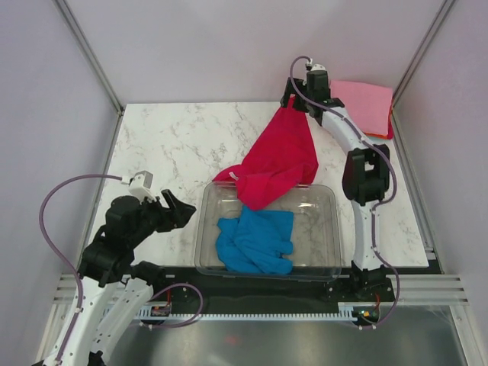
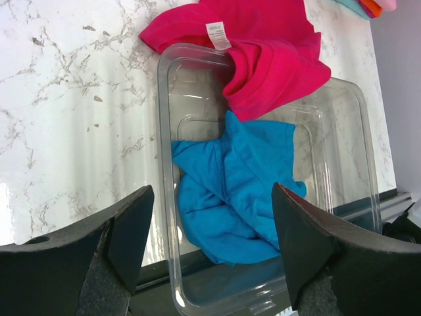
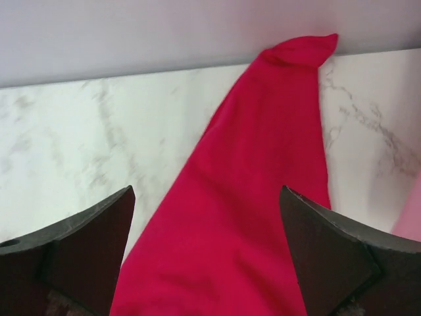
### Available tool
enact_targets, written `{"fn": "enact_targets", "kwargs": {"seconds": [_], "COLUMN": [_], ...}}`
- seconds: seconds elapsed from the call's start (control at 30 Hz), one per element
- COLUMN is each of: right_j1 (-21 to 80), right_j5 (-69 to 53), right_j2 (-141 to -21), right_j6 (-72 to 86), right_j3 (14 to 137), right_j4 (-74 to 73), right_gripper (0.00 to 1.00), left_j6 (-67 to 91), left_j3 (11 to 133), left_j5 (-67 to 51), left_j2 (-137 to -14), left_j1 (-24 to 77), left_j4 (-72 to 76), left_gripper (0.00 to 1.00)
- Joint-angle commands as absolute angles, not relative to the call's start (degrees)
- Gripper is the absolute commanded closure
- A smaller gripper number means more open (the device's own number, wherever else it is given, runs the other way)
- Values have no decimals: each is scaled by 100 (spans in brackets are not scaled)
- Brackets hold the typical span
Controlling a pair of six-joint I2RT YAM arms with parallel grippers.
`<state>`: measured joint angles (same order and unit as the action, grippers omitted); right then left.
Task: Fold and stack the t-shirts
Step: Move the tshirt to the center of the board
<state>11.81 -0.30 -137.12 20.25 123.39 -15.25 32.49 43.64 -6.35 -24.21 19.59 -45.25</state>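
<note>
I will next pull my right gripper back and down to the red cloth (image 1: 269,177) that hangs over the tub's far rim.
A crimson red t-shirt (image 1: 278,156) stretches from the far rim of the clear tub (image 1: 334,229) to a point near the table's back edge. My right gripper (image 1: 293,104) hovers over that pointed end, open, with the red cloth (image 3: 243,197) lying below its spread fingers (image 3: 92,237). A bright blue t-shirt (image 1: 255,240) lies crumpled inside the tub. At the far right a folded light pink t-shirt (image 1: 364,103) tops a small stack. My left gripper (image 1: 177,210) stands open and empty beside the tub's left wall, looking down on the blue t-shirt (image 2: 237,191).
The tub's rim (image 2: 163,164) runs between my left fingers in the wrist view. Orange (image 2: 371,6) and teal (image 2: 348,4) edges show under the pink stack. Grey walls close the table on three sides. A black rail (image 1: 252,273) runs along the near edge.
</note>
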Motion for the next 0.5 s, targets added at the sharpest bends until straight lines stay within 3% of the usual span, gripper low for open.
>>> {"fn": "enact_targets", "kwargs": {"seconds": [0.0, 0.2, 0.47], "right_j1": [1467, 2205, 3067], "right_j5": [-342, -281, -228], "right_j2": [-11112, -9713, -9334], "right_j6": [1863, 2101, 2171], "right_j3": [11494, 9092, 7761], "right_j4": [-1704, -2248, -2716], "right_gripper": [2, 2, 3], "left_j6": [3120, 3041, 2900], "left_j3": [4342, 4342, 4377], "left_j5": [-606, -966, -1318], "left_j2": [-2697, -3435, -4578], "left_j1": [1916, 1916, 1934], "left_j4": [-4351, -4351, -4359], "left_gripper": [20, 20, 23]}}
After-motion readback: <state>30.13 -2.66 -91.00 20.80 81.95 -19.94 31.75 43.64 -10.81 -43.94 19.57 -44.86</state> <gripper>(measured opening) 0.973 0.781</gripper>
